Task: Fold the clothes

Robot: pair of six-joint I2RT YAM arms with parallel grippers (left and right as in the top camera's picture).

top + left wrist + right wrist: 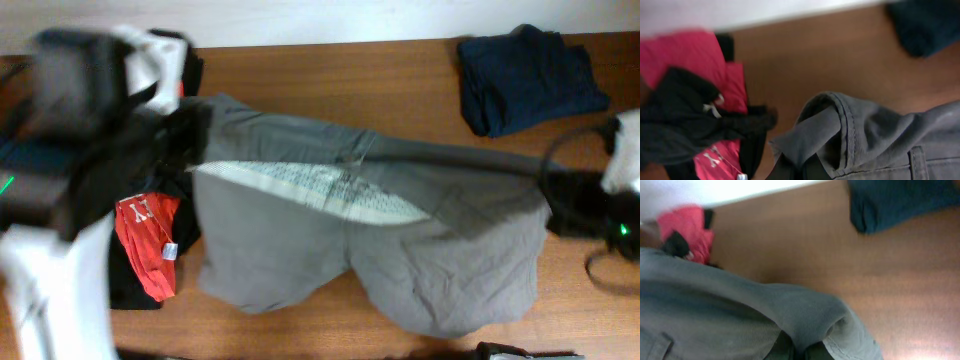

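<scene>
The shorts hang raised, with bare wood beyond their waistband (258, 88) (786, 71). My left gripper needs to move down and outward next, away from the red shirt, and let go of the waistband corner there.
Large wrinkled grey shorts (340, 250) hang stretched across the table, their pale speckled waistband lining (310, 185) facing up. My left gripper (185, 130) is shut on the shorts' left waistband corner (810, 137). My right gripper (555, 190) is shut on the right waistband corner (815, 317). Under the left arm lie a red shirt (150, 235) with white print and a black garment (685, 125), both also in the left wrist view.
A dark navy blue folded garment (530, 75) lies at the back right of the wooden table (330, 75); it also shows in the right wrist view (900, 200). The table's front edge runs close below the shorts.
</scene>
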